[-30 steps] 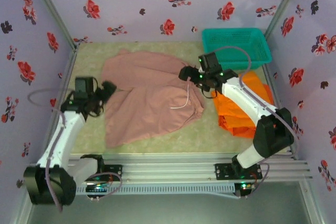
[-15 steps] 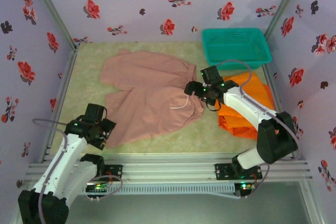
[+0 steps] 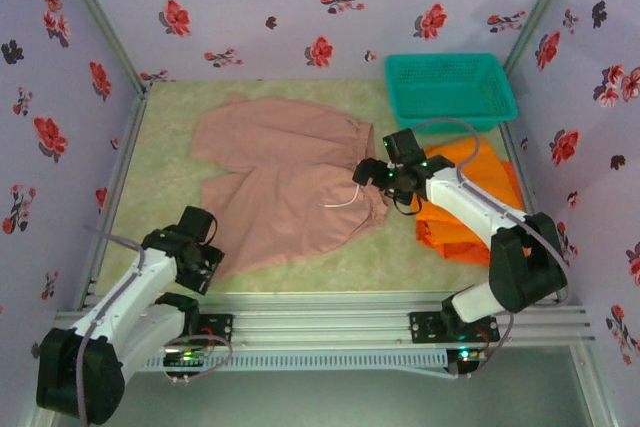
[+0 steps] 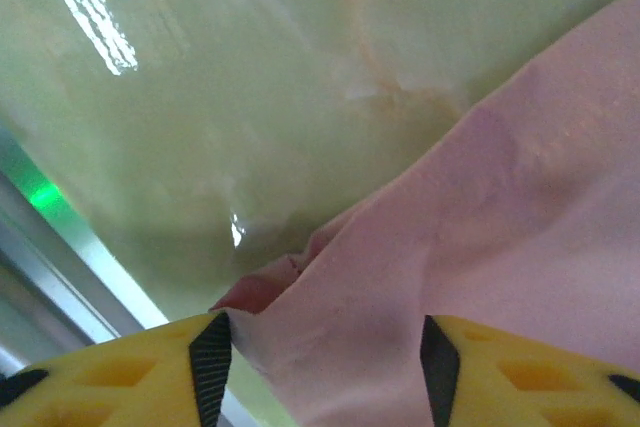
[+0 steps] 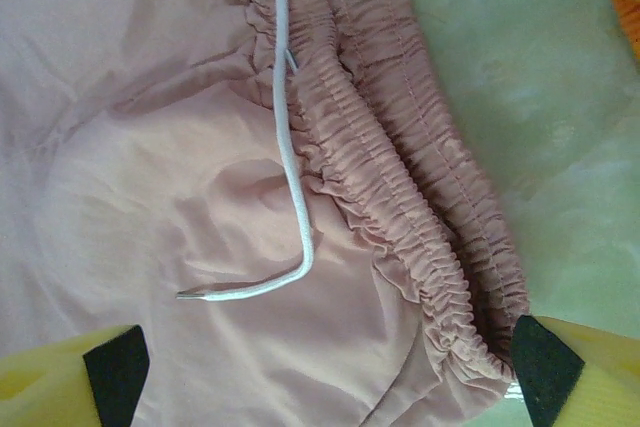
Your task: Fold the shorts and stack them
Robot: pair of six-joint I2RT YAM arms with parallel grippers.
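Observation:
My right gripper next shifts sideways toward the orange shorts and slightly back, then lowers onto the pink waistband's near end, as that end lies below and nearer one finger instead of midway between the two.
The large pink-brown shorts lie spread in the middle of the table, their white drawstring curling across the cloth. My left gripper sits low at their near-left hem corner, open, with the pink cloth lying between its yellow fingers. My right gripper hovers open over the near end of the gathered waistband, its pads wide apart on either side. Bright orange shorts lie in a heap at the right, under the right arm.
A teal mesh basket stands at the back right corner. Flowered walls close in the left, back and right sides. A metal rail runs along the near edge, close behind the left gripper.
My left arm swung from the shorts' left side toward me, down to their near-left hem corner. The right gripper slid a little nearer along the waistband and lowered.

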